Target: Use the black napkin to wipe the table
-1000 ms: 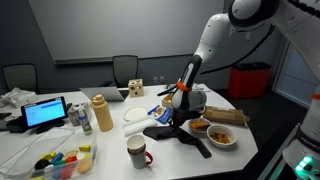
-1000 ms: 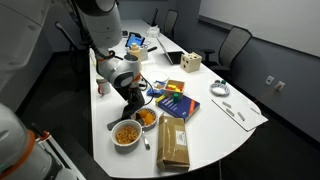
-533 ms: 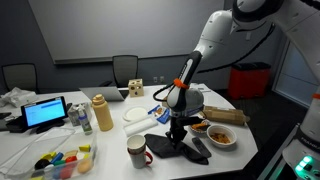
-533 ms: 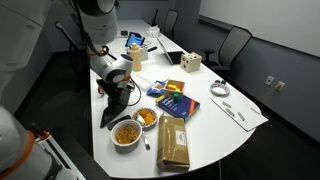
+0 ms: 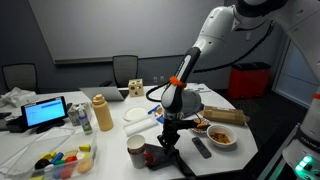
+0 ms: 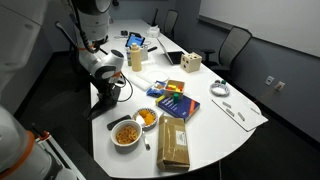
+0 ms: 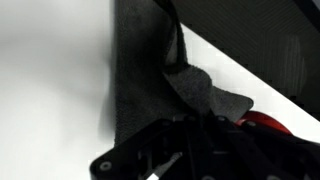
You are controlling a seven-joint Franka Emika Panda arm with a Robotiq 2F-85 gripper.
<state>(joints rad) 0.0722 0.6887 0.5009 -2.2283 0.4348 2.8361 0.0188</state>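
My gripper drags the bunched cloth away from the table's edge and outward next, and releases it on the open tabletop [image 5: 147, 129] beside the mug, since clear surface lies there.
The black napkin [image 5: 168, 154] lies on the white table [image 5: 110, 150] near its front edge, beside a mug. In the wrist view the napkin [image 7: 148, 85] is partly lifted and bunches up at the jaws. My gripper [image 5: 167, 140] points down onto it and is shut on the bunched cloth. It also shows in the exterior view [image 6: 105, 97] at the table's near edge, with the napkin [image 6: 101, 108] under it. In the wrist view the fingers [image 7: 192, 140] are dark and partly hidden by the cloth.
A white and red mug [image 5: 137, 152] stands right beside the napkin. Two bowls of food [image 5: 221, 137] [image 6: 126, 132], a remote [image 5: 201, 148], a brown box [image 6: 173, 146], a blue book [image 6: 173, 103], a tan water bottle [image 5: 101, 113] and a tablet [image 5: 46, 113] crowd the table.
My gripper has moved along the table's front edge away from the bowls and toward the mug, dragging the black napkin with it.
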